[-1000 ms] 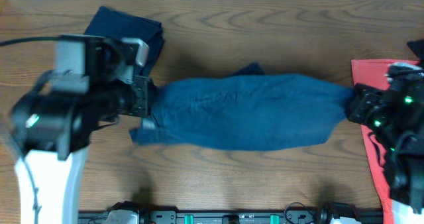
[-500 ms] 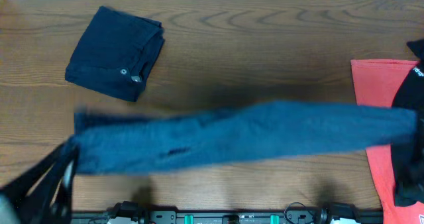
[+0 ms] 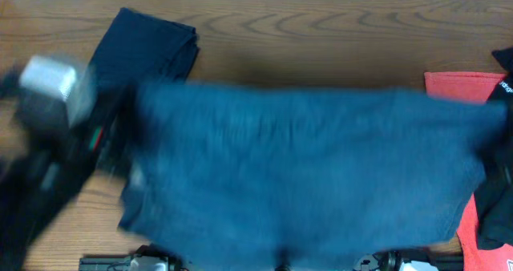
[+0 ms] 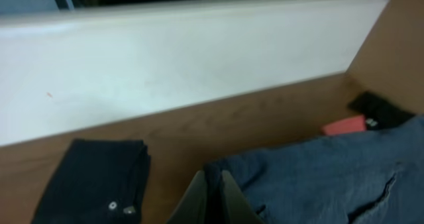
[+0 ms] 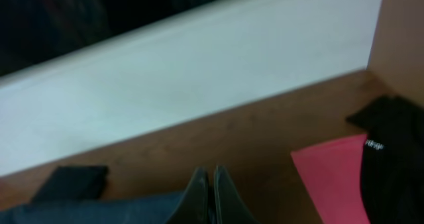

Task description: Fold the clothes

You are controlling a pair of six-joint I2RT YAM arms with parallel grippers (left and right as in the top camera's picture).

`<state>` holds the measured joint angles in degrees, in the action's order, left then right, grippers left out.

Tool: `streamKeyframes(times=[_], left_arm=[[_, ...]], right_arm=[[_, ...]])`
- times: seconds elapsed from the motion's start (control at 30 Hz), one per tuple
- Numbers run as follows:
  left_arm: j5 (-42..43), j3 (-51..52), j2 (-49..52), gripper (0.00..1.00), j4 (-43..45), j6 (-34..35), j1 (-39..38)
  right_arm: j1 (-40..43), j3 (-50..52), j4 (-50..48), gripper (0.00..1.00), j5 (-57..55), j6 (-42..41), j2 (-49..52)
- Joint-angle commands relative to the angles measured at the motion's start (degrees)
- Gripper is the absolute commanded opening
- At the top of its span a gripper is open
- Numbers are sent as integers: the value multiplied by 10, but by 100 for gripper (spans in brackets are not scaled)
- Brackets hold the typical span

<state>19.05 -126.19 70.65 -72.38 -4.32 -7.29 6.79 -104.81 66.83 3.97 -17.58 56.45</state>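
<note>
My left gripper carries the denim edge outward and down onto the bare wood beside the navy garment (image 3: 148, 46) next and releases it, since that tabletop is clear.
A medium-blue denim garment (image 3: 296, 175) hangs spread wide and motion-blurred above the table, stretched between my two arms. My left gripper (image 4: 213, 196) is shut on its edge, and the denim (image 4: 331, 177) runs off to the right in the left wrist view. My right gripper (image 5: 212, 196) is shut on the other end, with the denim (image 5: 99, 211) trailing to the lower left. A second, dark navy garment (image 3: 148, 46) lies folded at the back left, partly hidden by the raised denim. Its silver button (image 4: 112, 205) shows in the left wrist view.
A red cloth (image 3: 457, 86) and a black garment (image 3: 497, 199) lie at the table's right edge; they also show in the right wrist view, red (image 5: 331, 177) and black (image 5: 394, 158). A white wall (image 4: 185, 58) runs behind the table. My blurred left arm (image 3: 48, 143) covers the left side.
The denim, a narrow stretched band half a second ago, has been swung up and now hangs spread wide. The left arm has risen at the left.
</note>
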Motion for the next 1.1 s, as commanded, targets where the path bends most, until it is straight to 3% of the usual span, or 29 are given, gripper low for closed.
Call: streamKeyframes(times=[0.0, 0.17, 0.3, 0.37, 0.4, 0.5, 0.57, 0.67, 0.9, 1.07], left_arm=[[-11, 24, 113, 6, 33, -15, 0], [-11, 24, 292, 6, 104, -21, -2], [-11, 24, 417, 9, 172, -21, -2], [-11, 24, 458, 17, 201, -21, -2], [-11, 24, 471, 29, 209, -21, -2], [-14, 24, 481, 48, 217, -21, -2], [-27, 24, 474, 61, 215, -21, -1], [-47, 24, 451, 63, 183, -21, -1], [-69, 24, 409, 65, 11, -21, -1], [-69, 47, 415, 66, -102, -21, -1]], right_arm=[[3, 37, -28, 1, -5, 5, 80], [3, 52, -79, 1, -2, 8, 223], [2, 52, -116, 3, 63, 42, 332], [2, 52, -122, 10, 82, 54, 368], [1, 52, -122, 15, 83, 58, 380], [1, 52, -128, 34, 81, 86, 403], [2, 52, -129, 42, 75, 96, 406], [3, 52, -121, 49, 70, 104, 405], [0, 65, -23, 49, 70, 104, 409], [-17, 143, 38, 48, 72, 102, 409]])
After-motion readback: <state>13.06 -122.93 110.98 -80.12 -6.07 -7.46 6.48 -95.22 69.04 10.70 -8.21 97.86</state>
